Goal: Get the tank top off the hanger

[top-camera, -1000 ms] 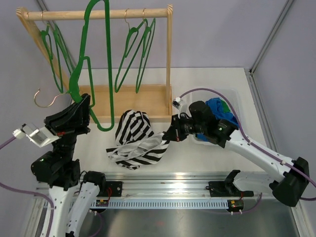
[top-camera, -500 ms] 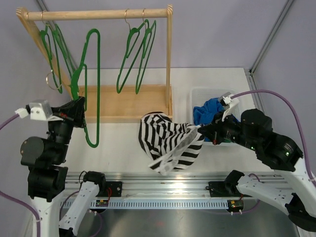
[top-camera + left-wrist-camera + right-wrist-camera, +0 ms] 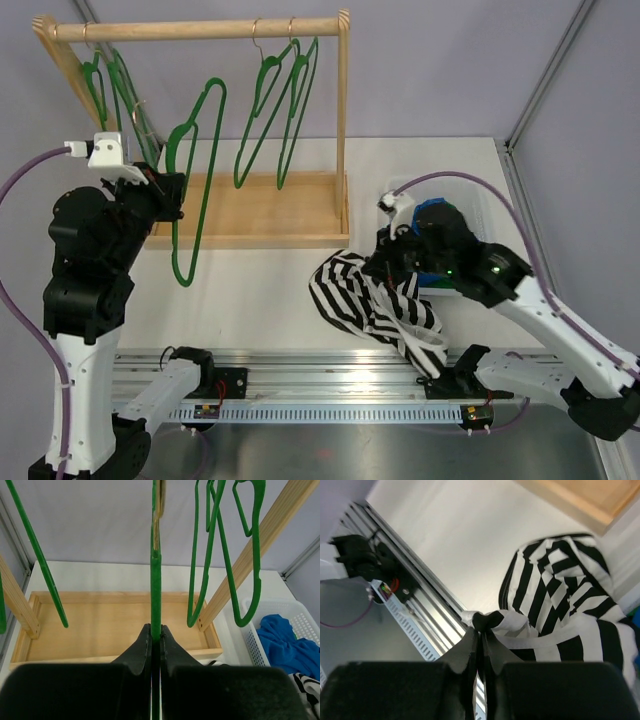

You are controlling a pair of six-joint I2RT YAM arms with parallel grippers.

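Observation:
My left gripper will next carry the green hanger outward to the wooden bar's empty part (image 3: 211, 29) between the hung hangers, hook it on there and let it go.
The black-and-white striped tank top (image 3: 365, 295) is off the hanger and hangs bunched from my right gripper (image 3: 386, 264), its lower part near the table's front edge. In the right wrist view the right gripper (image 3: 481, 629) is shut on a fold of the tank top (image 3: 555, 590). My left gripper (image 3: 168, 196) is shut on the bare green hanger (image 3: 196, 170) and holds it upright beside the wooden rack. In the left wrist view the left gripper (image 3: 155, 634) pinches the hanger's green stem (image 3: 156, 590), and its metal hook (image 3: 158, 502) points up.
The wooden rack's rail (image 3: 200, 28) carries several other green hangers (image 3: 275, 100), above its wooden tray base (image 3: 260, 205). A white basket (image 3: 478, 200) with blue cloth (image 3: 440, 214) stands at the right. A metal rail (image 3: 330, 378) runs along the near edge.
My right gripper pulled the tank top right, off the hanger, then back toward the front middle. My left arm rose and carried the bare hanger up toward the rack.

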